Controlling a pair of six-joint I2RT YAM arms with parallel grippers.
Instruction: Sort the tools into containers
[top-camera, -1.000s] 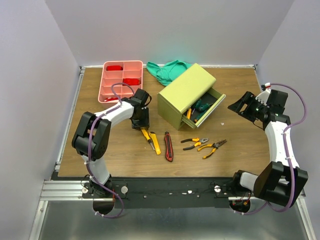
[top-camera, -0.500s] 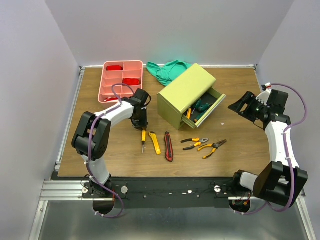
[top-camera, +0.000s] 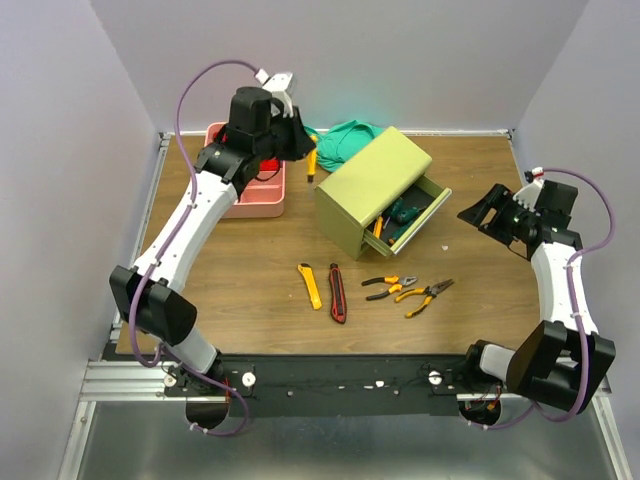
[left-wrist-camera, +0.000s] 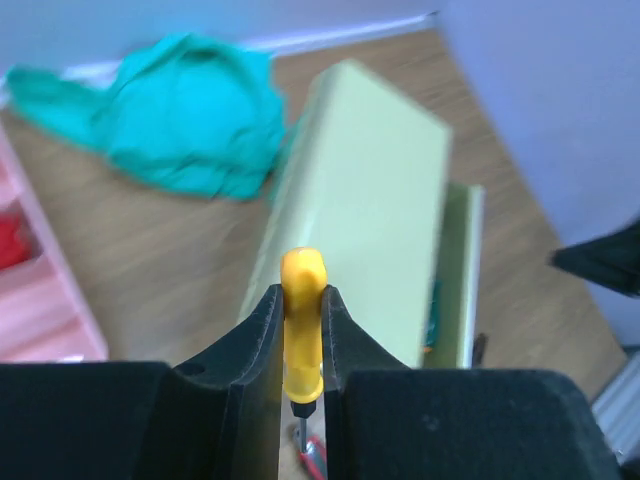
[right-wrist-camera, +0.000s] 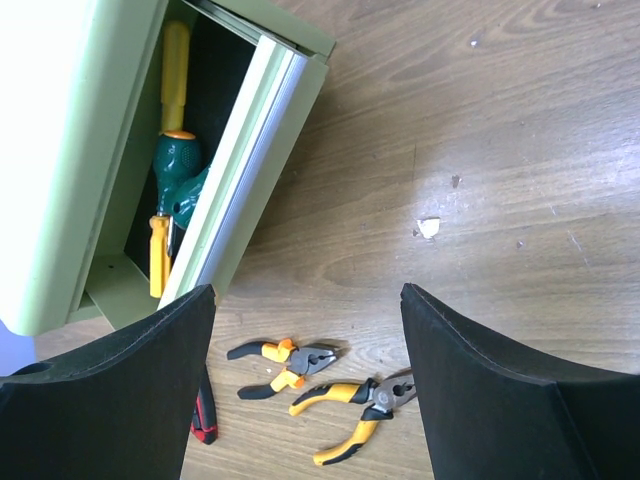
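I will move my left gripper to the right in the top view next, over the chest (top-camera: 372, 185) and down to the chest's open drawer, because screwdrivers are already there.
My left gripper (top-camera: 308, 150) is raised high at the back, shut on a yellow-handled screwdriver (left-wrist-camera: 301, 335), between the pink tray (top-camera: 240, 200) and the olive-green chest (top-camera: 372, 185). The chest's drawer (top-camera: 415, 218) is open and holds green- and yellow-handled screwdrivers (right-wrist-camera: 176, 180). A yellow utility knife (top-camera: 311, 285), a red-black utility knife (top-camera: 337, 292) and two pliers (top-camera: 408, 290) lie on the table in front. My right gripper (top-camera: 485, 212) is open and empty, right of the drawer; the pliers (right-wrist-camera: 330, 375) show below it.
A green cloth (top-camera: 338, 140) lies bunched at the back behind the chest. The pink tray holds red items in its compartments. Walls close in the table on three sides.
My left gripper has lifted the yellow-handled screwdriver off the table near the knives and swung it up and back toward the chest and cloth. The right arm has not moved.
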